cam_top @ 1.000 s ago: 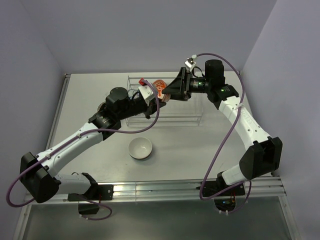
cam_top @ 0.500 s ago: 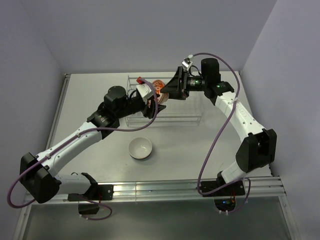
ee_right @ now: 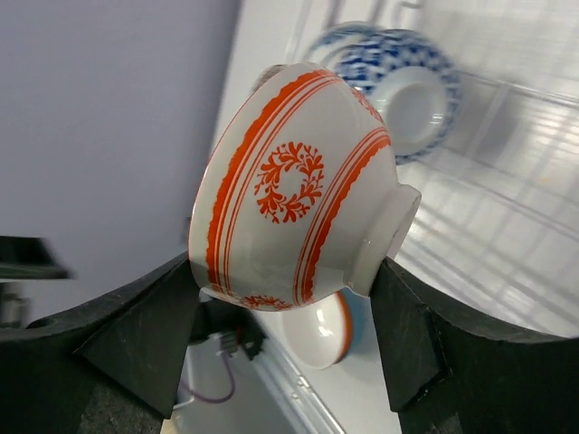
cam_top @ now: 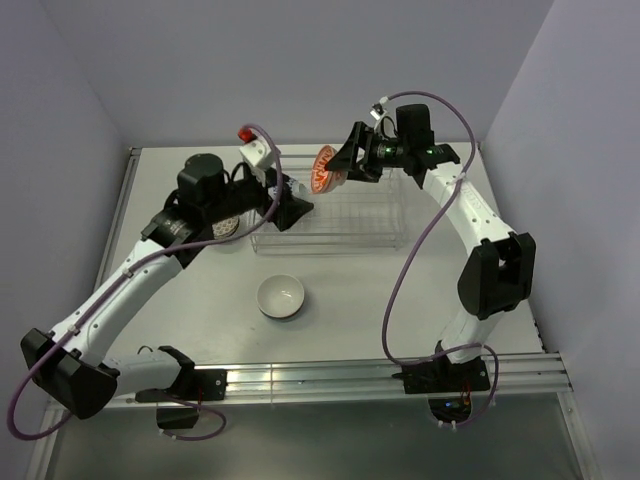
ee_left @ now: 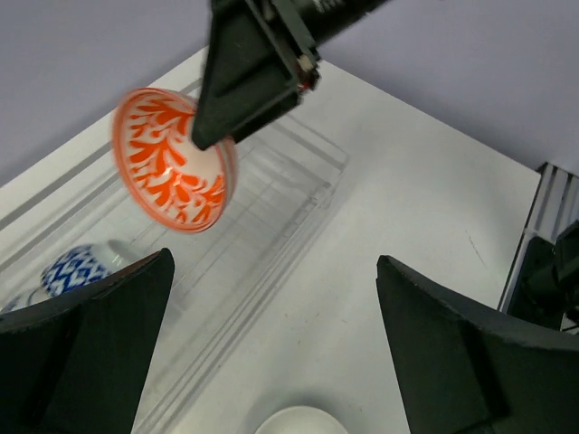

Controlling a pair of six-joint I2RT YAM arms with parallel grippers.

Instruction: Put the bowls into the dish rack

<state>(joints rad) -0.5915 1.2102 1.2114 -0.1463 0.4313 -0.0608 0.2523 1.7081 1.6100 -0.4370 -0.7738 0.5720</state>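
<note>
The dish rack's bottom is empty beside the blue-and-white bowl [ee_left: 71,269], so my right gripper will next move down and to the left in the top view to release there.
My right gripper [cam_top: 338,166] is shut on the orange-red patterned bowl [cam_top: 324,168], holding it on its side in the air over the back left of the dish rack [cam_top: 350,228]. In the right wrist view the fingers clamp that bowl [ee_right: 289,199] by rim and foot. My left gripper [cam_top: 288,206] is open and empty at the rack's left end, a little away from the bowl [ee_left: 172,163]. A blue-and-white bowl [ee_left: 71,269] lies inside the rack [ee_left: 271,194]. The plain white bowl [cam_top: 281,296] stands upright on the table in front of the rack.
A patterned bowl [cam_top: 222,226] shows partly under my left arm, left of the rack. The side walls stand close at the table's left and right edges. A metal rail [cam_top: 340,375] runs along the near edge by the arm bases.
My left gripper has opened, let go of the orange-red bowl and pulled back to the left. The right gripper has carried the bowl down and toward the back.
</note>
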